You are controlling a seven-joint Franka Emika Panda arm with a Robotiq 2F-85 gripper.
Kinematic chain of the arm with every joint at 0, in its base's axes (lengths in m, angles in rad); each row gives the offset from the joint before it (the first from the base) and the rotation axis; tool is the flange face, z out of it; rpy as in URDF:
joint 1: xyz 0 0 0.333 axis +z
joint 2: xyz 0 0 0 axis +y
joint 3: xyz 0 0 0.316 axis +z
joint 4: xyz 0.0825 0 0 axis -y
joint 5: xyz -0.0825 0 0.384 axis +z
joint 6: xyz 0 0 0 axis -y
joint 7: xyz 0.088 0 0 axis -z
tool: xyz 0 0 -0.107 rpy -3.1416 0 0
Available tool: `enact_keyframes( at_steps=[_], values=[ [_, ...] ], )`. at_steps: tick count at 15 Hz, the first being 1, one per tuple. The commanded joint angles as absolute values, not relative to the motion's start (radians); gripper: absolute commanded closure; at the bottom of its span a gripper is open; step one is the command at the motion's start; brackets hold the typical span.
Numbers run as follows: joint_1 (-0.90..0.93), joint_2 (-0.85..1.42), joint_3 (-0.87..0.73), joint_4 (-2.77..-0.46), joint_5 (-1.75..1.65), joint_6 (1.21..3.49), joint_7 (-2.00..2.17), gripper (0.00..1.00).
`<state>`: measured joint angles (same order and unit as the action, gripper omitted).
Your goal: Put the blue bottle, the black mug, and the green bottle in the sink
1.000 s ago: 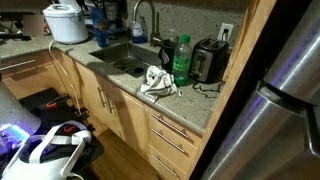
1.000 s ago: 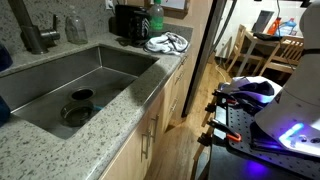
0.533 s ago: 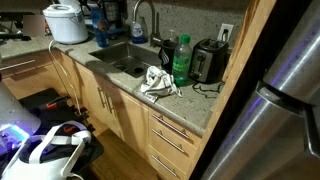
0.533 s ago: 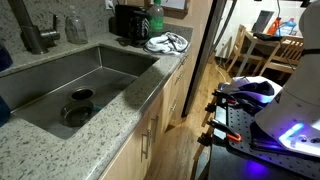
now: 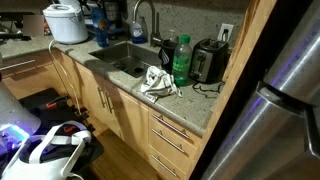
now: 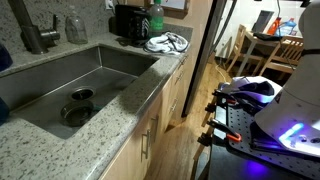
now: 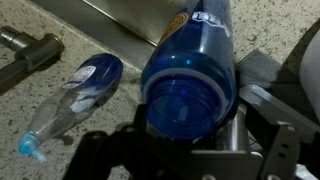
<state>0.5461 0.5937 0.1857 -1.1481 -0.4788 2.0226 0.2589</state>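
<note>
My gripper eases to the left in the wrist view next and closes around the blue bottle [image 7: 190,70], as the bottle sits off-center that way between my fingers.
In the wrist view the translucent blue bottle [image 7: 190,70] fills the middle, its round end facing the camera. My gripper [image 7: 190,118] is open with its fingers [image 7: 246,104] on either side of the bottle, close to its wall. In an exterior view the tall green bottle [image 5: 182,60] stands on the counter by the toaster, and the small black mug [image 5: 167,46] sits just behind it. The green bottle [image 6: 155,18] also shows at the far end of the counter. The steel sink [image 5: 112,57] [image 6: 110,62] holds none of the three.
A clear bottle with a blue label [image 7: 70,98] stands on the speckled counter beside the blue one. A white rice cooker [image 5: 65,22], chrome faucet [image 5: 140,15], black toaster [image 5: 208,62] and crumpled cloth [image 5: 158,82] sit along the counter.
</note>
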Motion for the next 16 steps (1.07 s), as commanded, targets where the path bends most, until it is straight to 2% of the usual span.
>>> enact_keyframes(
  at_steps=[1, 16],
  values=[
    [0.543, 0.610, 0.187, -1.098, -0.473, 1.992, 0.234, 0.00],
    [0.509, 0.610, 0.196, -1.078, -0.436, 1.935, 0.228, 0.00]
  ],
)
